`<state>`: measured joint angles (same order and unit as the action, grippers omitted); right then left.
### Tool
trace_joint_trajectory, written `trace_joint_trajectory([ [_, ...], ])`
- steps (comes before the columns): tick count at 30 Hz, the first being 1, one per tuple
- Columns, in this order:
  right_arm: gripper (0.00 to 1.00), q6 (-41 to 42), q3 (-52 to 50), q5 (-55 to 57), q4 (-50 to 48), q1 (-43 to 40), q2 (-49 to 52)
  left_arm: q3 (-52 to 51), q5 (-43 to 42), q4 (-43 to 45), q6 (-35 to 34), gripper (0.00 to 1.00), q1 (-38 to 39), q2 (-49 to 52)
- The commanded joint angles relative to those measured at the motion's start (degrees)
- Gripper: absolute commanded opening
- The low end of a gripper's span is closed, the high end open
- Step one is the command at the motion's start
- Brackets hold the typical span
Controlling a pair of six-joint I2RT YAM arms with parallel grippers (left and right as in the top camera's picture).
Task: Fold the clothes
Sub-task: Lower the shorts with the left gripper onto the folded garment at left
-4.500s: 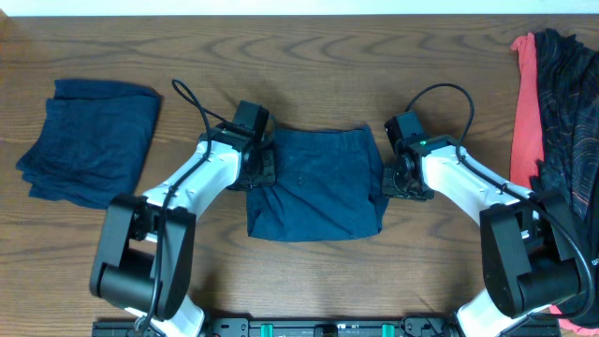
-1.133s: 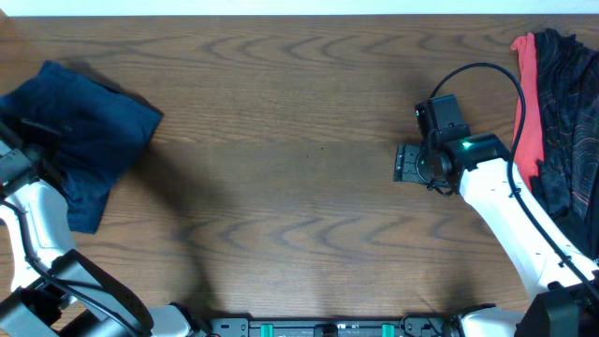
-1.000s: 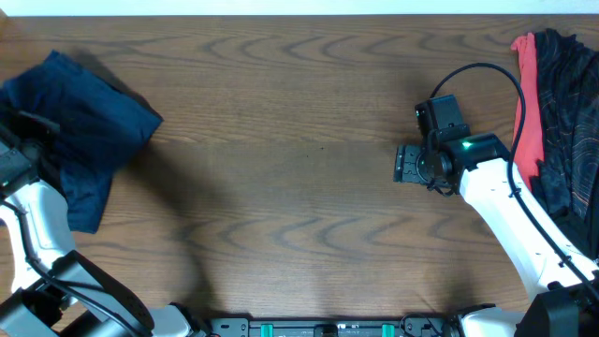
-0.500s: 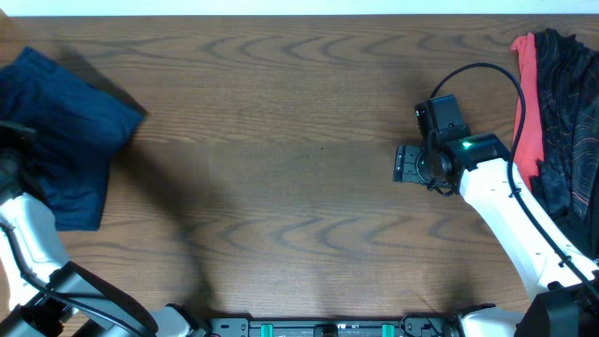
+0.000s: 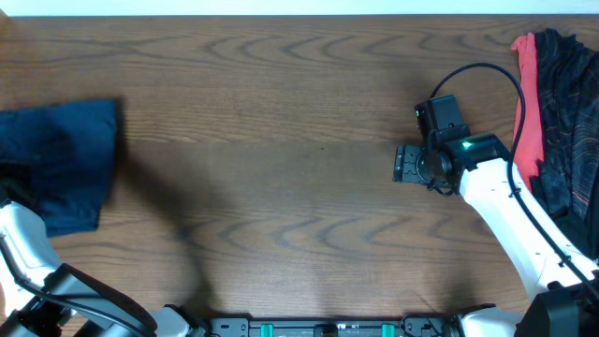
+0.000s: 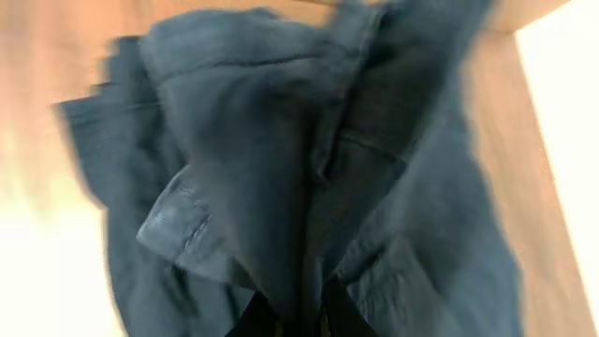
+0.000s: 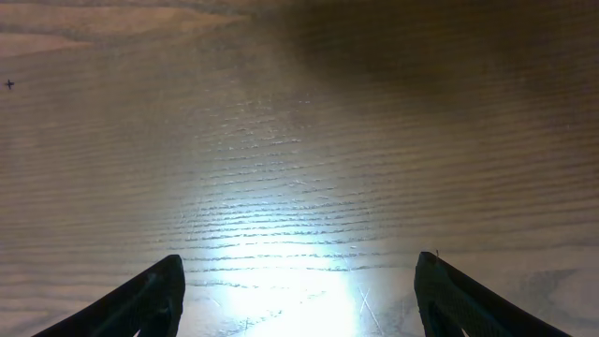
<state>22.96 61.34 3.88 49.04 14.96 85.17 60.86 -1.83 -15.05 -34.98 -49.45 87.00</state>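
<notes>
The held fold shifts to the left in the overhead view with my left gripper next, then comes down by the table's edge, as the fold is above the shorts.
The folded navy-blue shorts (image 5: 58,159) are at the table's far left edge. In the left wrist view the navy fabric (image 6: 281,168) fills the frame. My left gripper (image 6: 299,320) is shut on a fold of it, and in the overhead view the gripper is hidden by the cloth. My right gripper (image 5: 404,163) is open and empty over bare wood right of centre, its fingers (image 7: 150,295) wide apart. The coral-red garment (image 5: 527,103) and the black patterned garment (image 5: 566,112) lie piled at the far right edge.
The brown wooden table (image 5: 281,187) spans the view. My right arm's black cable (image 5: 487,70) loops close to the coral-red garment. My left arm's white link (image 5: 23,253) shows at the lower left corner.
My left gripper has dragged the navy shorts leftward to the table's left edge, and has lifted a fold of them. The right arm has not moved over the last second.
</notes>
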Motion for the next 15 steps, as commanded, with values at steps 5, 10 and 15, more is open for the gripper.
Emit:
trace_joint_trajectory([
  [5, 0.77, -0.76, -0.02, 0.59, 0.2, -0.33, 0.35, -0.92, 14.6, -1.86, -2.67, 0.06, -0.63, -1.16],
  [10, 0.77, -0.79, -0.02, 0.59, 0.31, -0.33, 0.35, -0.92, 14.64, -1.22, -2.62, 0.17, -0.66, -1.11],
  [15, 0.77, -0.79, -0.02, 0.59, 0.46, -0.33, 0.35, -0.92, 13.79, -0.57, -2.62, 0.06, -0.72, -0.52],
])
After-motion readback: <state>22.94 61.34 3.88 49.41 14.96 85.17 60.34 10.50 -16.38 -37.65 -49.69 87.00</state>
